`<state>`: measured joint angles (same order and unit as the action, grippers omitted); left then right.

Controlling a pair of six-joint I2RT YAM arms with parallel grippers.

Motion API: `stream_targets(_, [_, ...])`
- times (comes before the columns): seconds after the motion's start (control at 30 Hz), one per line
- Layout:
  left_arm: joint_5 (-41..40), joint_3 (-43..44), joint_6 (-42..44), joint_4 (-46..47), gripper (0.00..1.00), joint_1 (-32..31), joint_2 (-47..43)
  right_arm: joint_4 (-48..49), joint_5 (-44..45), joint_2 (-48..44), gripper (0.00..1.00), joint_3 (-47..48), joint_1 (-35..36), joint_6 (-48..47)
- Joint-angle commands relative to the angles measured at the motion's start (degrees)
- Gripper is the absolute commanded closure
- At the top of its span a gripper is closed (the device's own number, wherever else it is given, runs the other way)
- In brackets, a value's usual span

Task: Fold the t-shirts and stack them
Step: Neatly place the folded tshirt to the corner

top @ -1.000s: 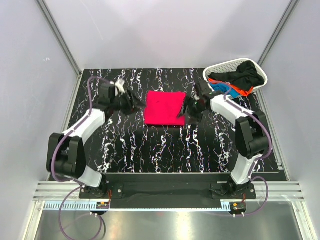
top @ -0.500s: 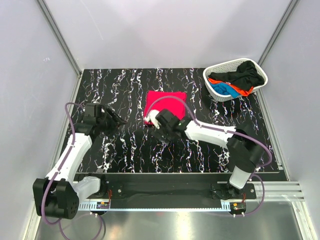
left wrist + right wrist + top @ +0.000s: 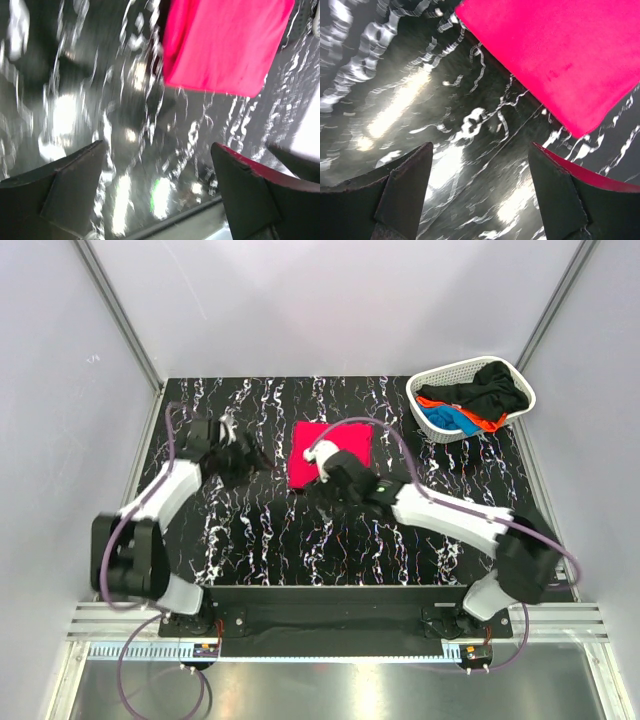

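Observation:
The pinkish-red t-shirt's far corner away from the basket is next: my left gripper moves outward and down onto it and closes, since only table lies between its fingers.
A folded pinkish-red t-shirt (image 3: 340, 445) lies flat on the black marbled table, also seen in the left wrist view (image 3: 225, 45) and the right wrist view (image 3: 560, 55). My left gripper (image 3: 264, 462) hovers just left of it, open and empty (image 3: 157, 150), with table between its fingers (image 3: 65, 185). My right gripper (image 3: 316, 464) reaches across to the shirt's near left corner, open and empty (image 3: 480, 150); the shirt lies just beyond its fingers (image 3: 560, 190). A black t-shirt (image 3: 495, 388), a blue one (image 3: 448, 418) and an orange one (image 3: 490, 424) lie crumpled in the basket.
The white lattice basket (image 3: 450, 367) stands at the table's back right corner. Pale walls close in the table on the left, back and right. The right arm stretches diagonally over the table's middle from its base at the near right.
The right arm swung from the shirt's right side across to its near left corner. The left arm pulled back leftward, then returned toward the shirt, and its jaws opened wider.

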<state>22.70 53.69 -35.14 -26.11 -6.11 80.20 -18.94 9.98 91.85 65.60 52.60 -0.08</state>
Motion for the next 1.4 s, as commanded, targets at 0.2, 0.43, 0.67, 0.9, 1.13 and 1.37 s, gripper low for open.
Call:
stream_targets(0.2, [3.66, 26.62, 15.71, 16.44, 0.24, -3.03, 26.45, -4.26, -3.65, -23.98, 0.17, -9.96, -0.13, 18.25])
stream_targets(0.43, [4.46, 43.94, 19.05, 13.9, 0.2, -5.4, 44.49, -9.7, -4.0, -31.64, 0.18, -12.08, -0.13, 20.03])
stream_targets(0.67, [-0.27, 50.54, 21.94, 11.17, 0.18, -6.9, 51.53, -11.91, -2.77, -36.57, 0.18, -14.45, -0.04, 20.03])
stream_targets(0.9, [2.43, 54.32, 23.18, 7.04, 0.25, -7.16, 55.93, -12.88, -1.89, -39.91, 0.18, -15.85, -0.13, 20.03])
stream_targets(1.13, [4.81, 51.43, 23.01, 6.86, 0.33, -8.22, 55.23, -13.05, -0.66, -40.44, 0.18, -16.12, -0.13, 19.76])
stream_targets(1.37, [9.02, 55.2, 18.8, 7.21, 0.7, -7.17, 58.66, -13.05, 0.04, -39.82, 0.18, -15.86, -0.13, 19.85])
